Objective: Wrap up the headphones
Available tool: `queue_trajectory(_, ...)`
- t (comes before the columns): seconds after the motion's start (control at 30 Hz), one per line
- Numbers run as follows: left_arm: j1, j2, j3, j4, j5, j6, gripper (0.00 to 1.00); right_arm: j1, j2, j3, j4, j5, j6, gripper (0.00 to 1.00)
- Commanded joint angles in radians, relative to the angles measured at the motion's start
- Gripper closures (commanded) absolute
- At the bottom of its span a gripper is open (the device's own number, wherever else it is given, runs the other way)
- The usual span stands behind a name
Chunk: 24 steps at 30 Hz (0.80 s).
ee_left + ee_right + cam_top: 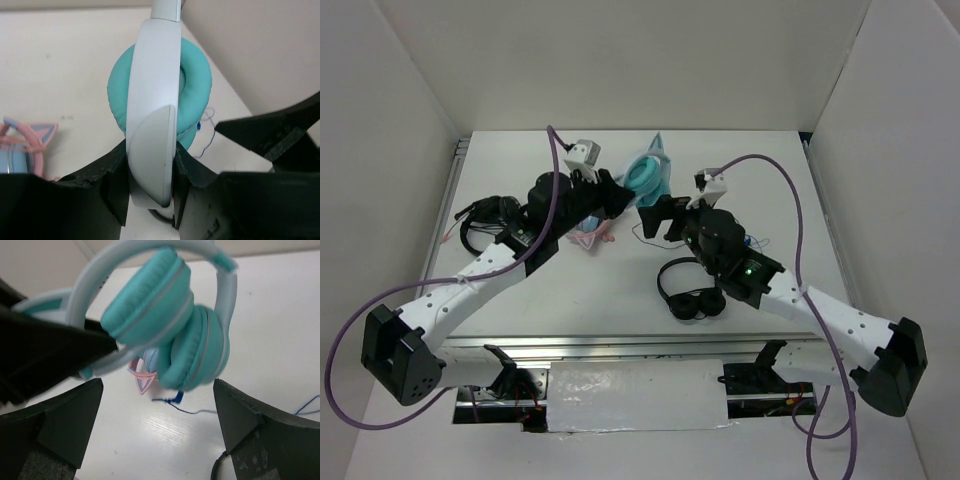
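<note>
My right gripper needs to go down onto the thin blue cable, to the right in the top view and away from the headphones' cups, because the cable still trails loose below.
The teal headphones (pixel 648 178) hang above the middle of the table, their two round cups (pixel 165 325) folded together. My left gripper (pixel 620 195) is shut on their pale band (pixel 152 100), one black finger pressed to each side of it (pixel 150 167). My right gripper (pixel 670 215) sits just right of the cups and stands open (pixel 157 390), its fingers wide apart below the cups and touching nothing. The thin dark cable (pixel 192 411) trails from the cups onto the table, with a small blue plug (pixel 179 397) beneath them.
A pink-and-blue cat-ear pair (pixel 588 238) lies under the left arm. One black pair of headphones (pixel 692 295) lies by the right arm, another black pair (pixel 485 215) at the left. White walls enclose the table (pixel 620 290) on three sides.
</note>
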Motion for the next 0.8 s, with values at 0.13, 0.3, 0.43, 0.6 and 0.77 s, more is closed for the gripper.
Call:
queue_trajectory(0.13, 0.057, -0.006, 0.223, 0.110, -0.003, 0.073, 1.00, -0.042, -0.247, -0.139, 0.090, -0.102, -0.265, 0.00)
queue_trajectory(0.3, 0.103, -0.007, 0.316, 0.113, 0.065, 0.076, 1.00, -0.157, -0.399, -0.270, 0.093, -0.302, -0.422, 0.00)
queue_trajectory(0.43, 0.146, 0.026, 0.496, 0.082, 0.200, 0.067, 1.00, -0.260, -0.402, -0.329, 0.099, -0.571, -0.667, 0.00)
queue_trajectory(0.6, 0.175, 0.117, 0.724, 0.004, 0.401, 0.044, 1.00, -0.361, -0.231, -0.286, 0.113, -0.682, -0.750, 0.00)
queue_trajectory(0.77, 0.187, 0.201, 0.955, -0.070, 0.524, 0.002, 1.00, -0.445, 0.045, -0.141, 0.130, -0.752, -0.704, 0.00)
